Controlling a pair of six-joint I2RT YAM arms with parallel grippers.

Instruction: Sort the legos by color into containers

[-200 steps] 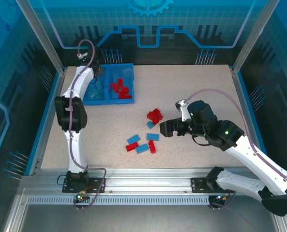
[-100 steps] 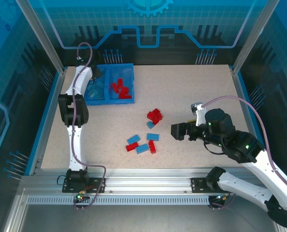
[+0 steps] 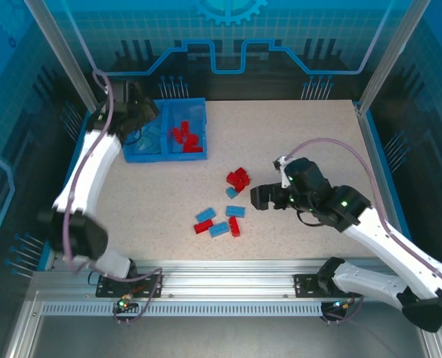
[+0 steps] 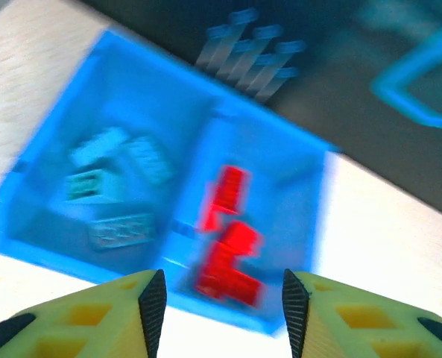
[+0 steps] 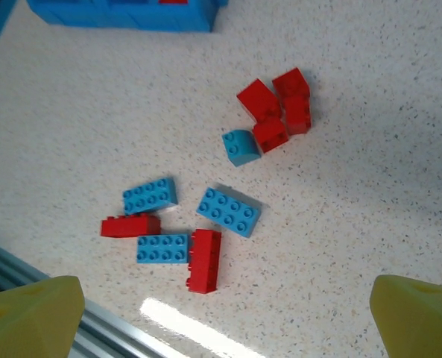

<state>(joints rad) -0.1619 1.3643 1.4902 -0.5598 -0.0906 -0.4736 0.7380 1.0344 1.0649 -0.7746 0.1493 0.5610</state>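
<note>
The red brick (image 3: 232, 178) at the brick cluster's edge facing the bin is below and outward of my open fingers, so my right gripper should move down and outward onto it.
The blue bin (image 3: 198, 109) stands at the table's far left, with light blue legos (image 3: 150, 139) in its left compartment and red legos (image 3: 185, 137) in its right one. My left gripper (image 3: 140, 119) hovers at the bin's far left corner. In the left wrist view, blurred, its jaws (image 4: 222, 313) stand open and empty over the bin's near wall (image 4: 79, 257), with red legos (image 4: 224, 239) and light blue legos (image 4: 109, 186) beyond. Loose red legos (image 5: 276, 108) and blue legos (image 5: 229, 212) lie mid-table. My right gripper (image 3: 256, 198) hangs wide open above them, just to their right.
Near the front rail lie a red brick (image 5: 205, 259), a blue brick (image 5: 162, 248), another red one (image 5: 130, 224) and a blue one (image 5: 150, 195), close together. A small blue piece (image 5: 241, 147) touches the red cluster. The metal front rail (image 3: 228, 287) borders the table.
My left gripper has opened and drawn up and back from the bin's left compartment, its elbow swinging down to the left. The right gripper swung right, then came back beside the loose bricks.
</note>
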